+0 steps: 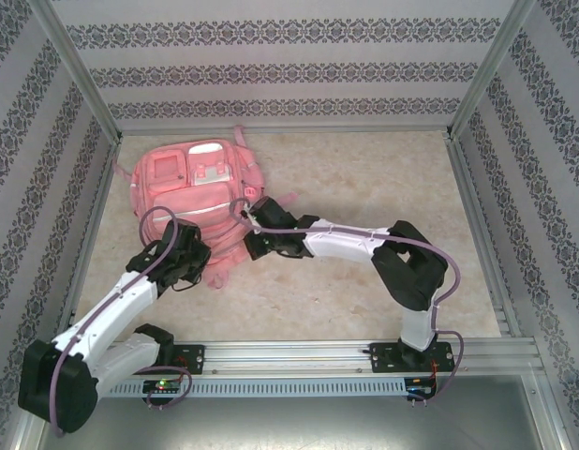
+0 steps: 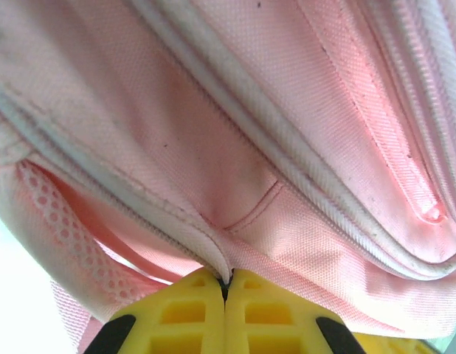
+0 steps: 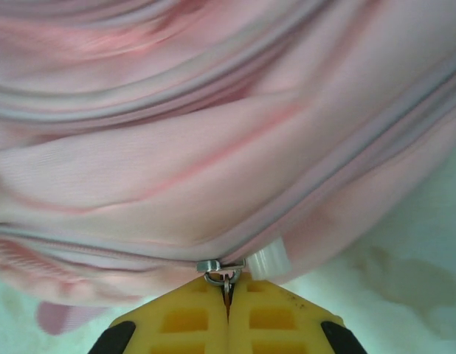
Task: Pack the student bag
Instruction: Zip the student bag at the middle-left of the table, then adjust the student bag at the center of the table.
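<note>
The zipper beyond the slider is still open. My right gripper should next pull the metal zipper pull outward along the bag's side edge and then let go of it there.
The pink student bag lies flat at the back left of the table, front pockets up. My left gripper is at its near edge, shut on a fold of the bag's white-piped zipper edge; the yellow fingers meet with the fabric pinched between them. My right gripper is at the bag's near right corner, shut on the metal zipper pull of the slider, beside a white zipper stop. Pink fabric spans the right wrist view.
Patterned walls with metal posts enclose the beige table. A pink strap trails off the bag toward the front. A metal rail with the arm bases runs along the near edge.
</note>
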